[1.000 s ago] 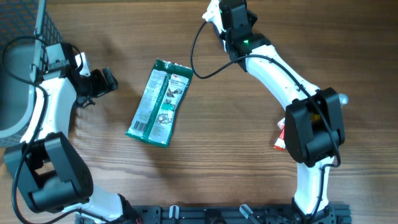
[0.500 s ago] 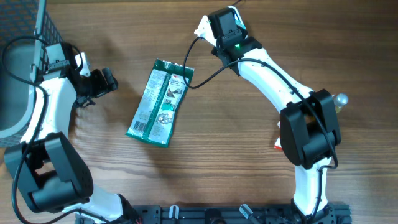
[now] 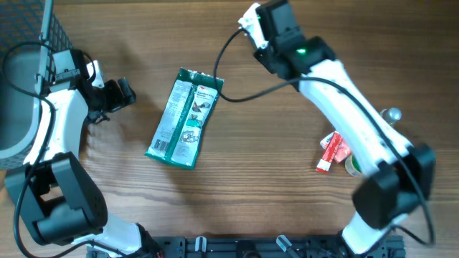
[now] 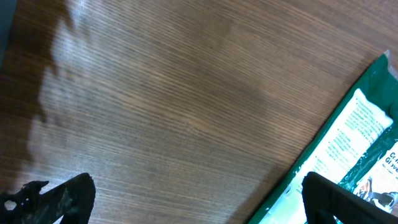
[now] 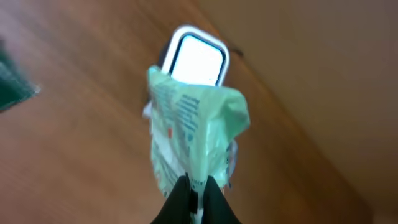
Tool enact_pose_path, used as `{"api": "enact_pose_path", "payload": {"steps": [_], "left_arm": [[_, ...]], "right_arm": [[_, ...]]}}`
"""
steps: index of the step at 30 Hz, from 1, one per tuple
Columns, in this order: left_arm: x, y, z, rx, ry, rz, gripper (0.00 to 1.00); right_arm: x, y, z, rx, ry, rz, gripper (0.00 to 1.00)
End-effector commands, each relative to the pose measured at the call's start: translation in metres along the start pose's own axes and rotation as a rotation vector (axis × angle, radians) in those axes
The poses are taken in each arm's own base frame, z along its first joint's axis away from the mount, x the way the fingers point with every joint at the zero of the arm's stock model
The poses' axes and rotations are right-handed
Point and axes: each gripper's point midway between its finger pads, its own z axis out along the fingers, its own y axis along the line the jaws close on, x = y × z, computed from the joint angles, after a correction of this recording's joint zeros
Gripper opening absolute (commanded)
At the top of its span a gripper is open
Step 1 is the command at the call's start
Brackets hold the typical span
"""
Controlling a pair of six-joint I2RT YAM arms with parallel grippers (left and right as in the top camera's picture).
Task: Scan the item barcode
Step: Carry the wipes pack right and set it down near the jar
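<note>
My right gripper takes the pale packet back from the scanner next, then down onto the clear bare wood (image 3: 290,160) beside the red packet and releases it.
My right gripper (image 5: 196,190) is shut on the bottom edge of a pale green packet (image 5: 193,124), which stands up in front of the camera. Just beyond the packet a white-framed scanner (image 5: 198,56) with a bright window lies on the wooden table. From overhead, the right gripper (image 3: 257,21) sits at the top centre with the pale packet (image 3: 249,16) at its tip. A dark green packet (image 3: 185,118) lies flat mid-table, its edge (image 4: 354,149) showing in the left wrist view. My left gripper (image 3: 118,93) (image 4: 199,205) hovers open to the left of it, holding nothing.
A red packet (image 3: 331,152) and a couple of small items (image 3: 391,115) lie at the right, beside the right arm. A dark mesh basket (image 3: 29,21) and a grey bin (image 3: 11,107) occupy the far left edge.
The right gripper swung left with the pale packet, then back right and up. Its elbow moved out to the right, uncovering the red packet. The left arm stayed still.
</note>
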Motion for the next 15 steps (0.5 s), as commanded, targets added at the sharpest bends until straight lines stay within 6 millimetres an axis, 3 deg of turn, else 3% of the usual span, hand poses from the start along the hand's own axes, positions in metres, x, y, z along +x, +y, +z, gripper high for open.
{"api": "enact_pose_path", "payload": {"steps": [1,5,8,12,15], "left_arm": [[0.003,0.003,0.003,0.003,0.012,-0.003,1.0],[0.003,0.003,0.003,0.003,0.012,-0.003,1.0],[0.003,0.003,0.003,0.003,0.012,-0.003,1.0],[0.003,0.003,0.003,0.003,0.012,-0.003,1.0],[0.003,0.003,0.003,0.003,0.012,-0.003,1.0]], "right_arm": [[0.022,0.02,-0.036,-0.162,0.047,0.113,0.04],[0.077,0.083,-0.055,-0.5,0.259,0.085,0.04],[0.111,0.117,-0.06,-0.645,0.396,0.094,0.04],[0.162,0.134,-0.05,-0.636,0.566,0.099,0.04],[0.199,0.128,-0.038,-0.503,0.691,0.127,0.04]]}}
